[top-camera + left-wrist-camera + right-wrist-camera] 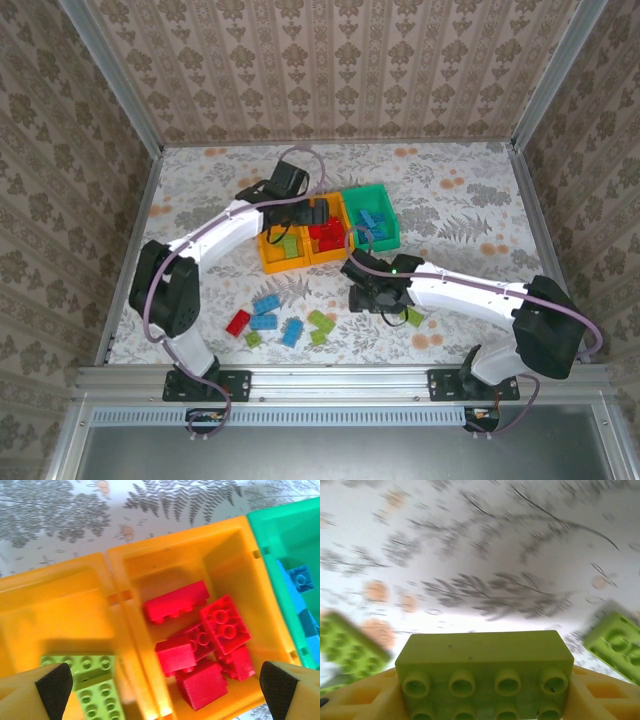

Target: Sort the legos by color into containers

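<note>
My right gripper carries the color-matched lego up and outward over the orange bin holding lime green legos next, to release it there.
My left gripper (318, 213) (166, 690) hangs open over the middle orange bin (170, 550), where several red legos (222, 625) lie. The left orange bin (50, 605) (283, 250) holds lime green legos (95, 690). Blue legos (300, 577) lie in the green bin (265, 535) (372, 215). My right gripper (383, 297) (482, 700) is in front of the bins, shut on a lime green lego (485, 670) that sits studs-up between its yellow fingers (605, 695). The table behind it is blurred.
Loose legos lie near the table's front: a red one (238, 322), blue ones (266, 303) (292, 332), and lime ones (321, 320) (414, 317). Two more lime legos (350, 645) (617, 645) flank the right gripper. Patterned walls enclose the table.
</note>
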Action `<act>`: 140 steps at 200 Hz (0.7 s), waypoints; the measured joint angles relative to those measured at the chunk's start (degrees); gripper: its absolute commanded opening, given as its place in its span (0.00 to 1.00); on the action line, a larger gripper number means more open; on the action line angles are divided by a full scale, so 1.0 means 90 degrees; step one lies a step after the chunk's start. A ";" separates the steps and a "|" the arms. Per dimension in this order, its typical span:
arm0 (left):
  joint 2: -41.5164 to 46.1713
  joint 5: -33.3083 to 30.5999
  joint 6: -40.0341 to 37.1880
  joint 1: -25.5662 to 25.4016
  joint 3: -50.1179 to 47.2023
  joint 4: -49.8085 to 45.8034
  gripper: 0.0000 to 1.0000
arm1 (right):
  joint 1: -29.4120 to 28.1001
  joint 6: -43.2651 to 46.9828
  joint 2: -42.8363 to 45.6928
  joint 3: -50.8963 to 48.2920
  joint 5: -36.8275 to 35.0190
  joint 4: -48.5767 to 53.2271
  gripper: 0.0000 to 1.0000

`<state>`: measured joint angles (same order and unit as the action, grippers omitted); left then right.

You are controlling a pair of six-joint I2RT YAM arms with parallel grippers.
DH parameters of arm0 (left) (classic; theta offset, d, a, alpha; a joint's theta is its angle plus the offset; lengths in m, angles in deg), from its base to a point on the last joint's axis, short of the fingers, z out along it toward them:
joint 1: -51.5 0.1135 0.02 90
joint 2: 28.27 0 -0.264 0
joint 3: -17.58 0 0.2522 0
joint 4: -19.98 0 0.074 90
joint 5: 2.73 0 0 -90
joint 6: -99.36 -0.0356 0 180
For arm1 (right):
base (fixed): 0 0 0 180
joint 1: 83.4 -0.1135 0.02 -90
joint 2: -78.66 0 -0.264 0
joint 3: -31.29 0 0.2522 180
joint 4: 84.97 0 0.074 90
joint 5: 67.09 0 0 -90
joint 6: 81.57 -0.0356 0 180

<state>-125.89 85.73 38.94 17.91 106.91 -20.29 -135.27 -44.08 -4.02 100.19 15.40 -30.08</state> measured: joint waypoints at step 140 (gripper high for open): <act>0.2900 -0.0826 0.0308 0.1785 -0.2875 -0.0593 1.00 | 0.0537 0.1576 -0.3915 0.5090 0.1086 -0.1054 0.56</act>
<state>-99.80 78.30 41.72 33.98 81.04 -25.62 -130.44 -29.90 -39.25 146.00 25.17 -39.57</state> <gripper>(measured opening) 0.999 0.637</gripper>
